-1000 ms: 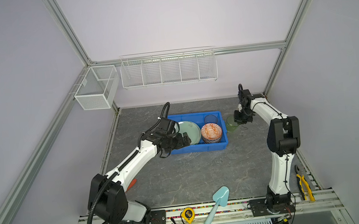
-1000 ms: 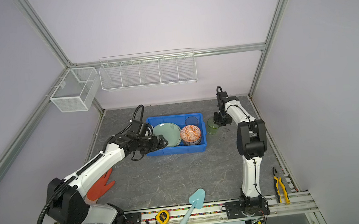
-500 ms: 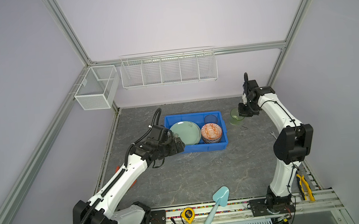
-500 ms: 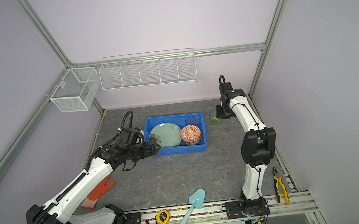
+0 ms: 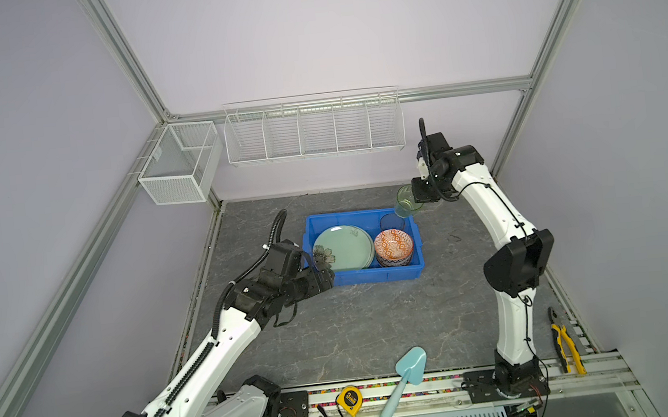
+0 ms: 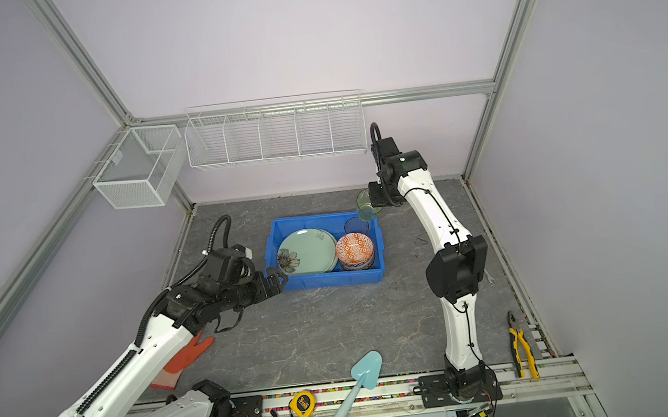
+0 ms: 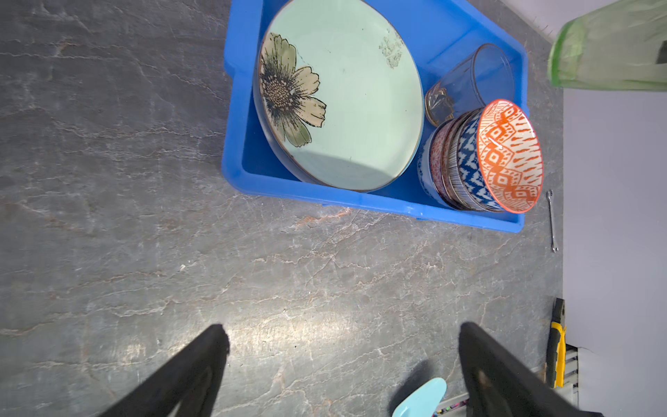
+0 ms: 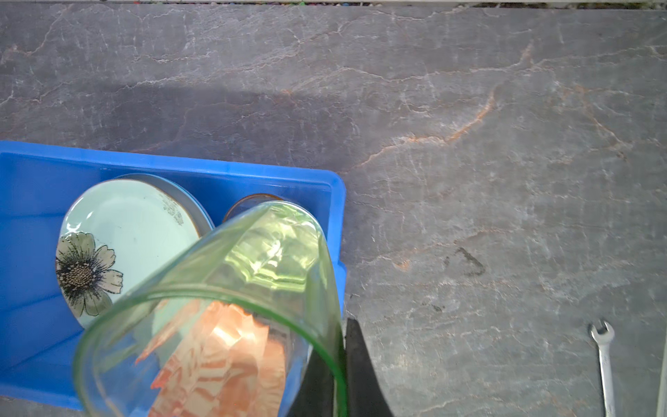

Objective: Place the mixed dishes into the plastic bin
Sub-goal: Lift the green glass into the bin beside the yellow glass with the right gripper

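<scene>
Next, my right gripper comes down to the translucent cup's opening below it and releases the green cup's rim there, since the translucent cup is empty.
The blue plastic bin [image 5: 366, 276] holds a mint green flower plate [image 5: 342, 247], a stack of patterned bowls with an orange one on top [image 5: 393, 245], and a translucent cup [image 5: 392, 222]. My right gripper [image 5: 417, 198] is shut on the rim of a green cup [image 5: 406, 202] and holds it in the air over the bin's back right corner. In the right wrist view its fingers [image 8: 357, 361] pinch the cup wall [image 8: 252, 289]. My left gripper [image 5: 324, 275] is open and empty beside the bin's front left corner, with bare table between its fingers [image 7: 216, 343].
A teal scoop [image 5: 406, 373] and a yellow tape measure [image 5: 350, 400] lie at the front edge. Pliers [image 5: 564, 337] lie at the right edge and a small wrench [image 8: 604, 361] right of the bin. An orange glove [image 6: 183, 357] lies under the left arm. White wire baskets [image 5: 312, 130] hang on the back and left walls.
The right gripper lifted the green cup off the table and carried it up and left toward the bin. The left arm drew back from the bin, its gripper still open.
</scene>
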Robot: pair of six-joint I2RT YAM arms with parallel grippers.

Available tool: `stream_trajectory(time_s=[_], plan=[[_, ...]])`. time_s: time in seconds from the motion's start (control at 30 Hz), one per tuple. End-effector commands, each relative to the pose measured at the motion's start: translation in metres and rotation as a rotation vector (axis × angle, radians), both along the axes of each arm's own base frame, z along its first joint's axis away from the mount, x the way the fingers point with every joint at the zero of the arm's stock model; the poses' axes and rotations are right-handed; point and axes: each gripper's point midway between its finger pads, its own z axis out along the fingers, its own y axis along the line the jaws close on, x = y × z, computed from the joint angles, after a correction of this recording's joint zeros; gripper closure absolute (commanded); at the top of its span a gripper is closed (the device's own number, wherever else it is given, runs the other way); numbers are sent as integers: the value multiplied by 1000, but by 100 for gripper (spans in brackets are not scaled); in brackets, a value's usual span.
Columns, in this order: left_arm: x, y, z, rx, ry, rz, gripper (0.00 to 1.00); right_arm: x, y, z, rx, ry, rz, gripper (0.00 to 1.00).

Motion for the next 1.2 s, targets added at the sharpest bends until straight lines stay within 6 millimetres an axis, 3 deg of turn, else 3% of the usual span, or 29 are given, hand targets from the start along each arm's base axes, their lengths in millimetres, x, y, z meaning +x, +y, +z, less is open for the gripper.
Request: stream_trajectory(time_s=[0.0, 0.3, 0.83, 0.97, 1.17], plan=[[-11, 16, -9, 25, 29, 66, 1, 1, 14, -13, 4, 49, 30, 93], [-18, 26, -11, 33, 41, 106, 1, 8, 30, -51, -5, 109, 57, 93], [-25, 34, -13, 20, 45, 150, 1, 14, 29, -102, -144, 157, 82, 93], [-22, 30, -14, 16, 50, 137, 1, 14, 35, -105, -143, 156, 91, 92], [-15, 27, -16, 50, 41, 106, 1, 16, 38, -78, -114, 95, 83, 71]])
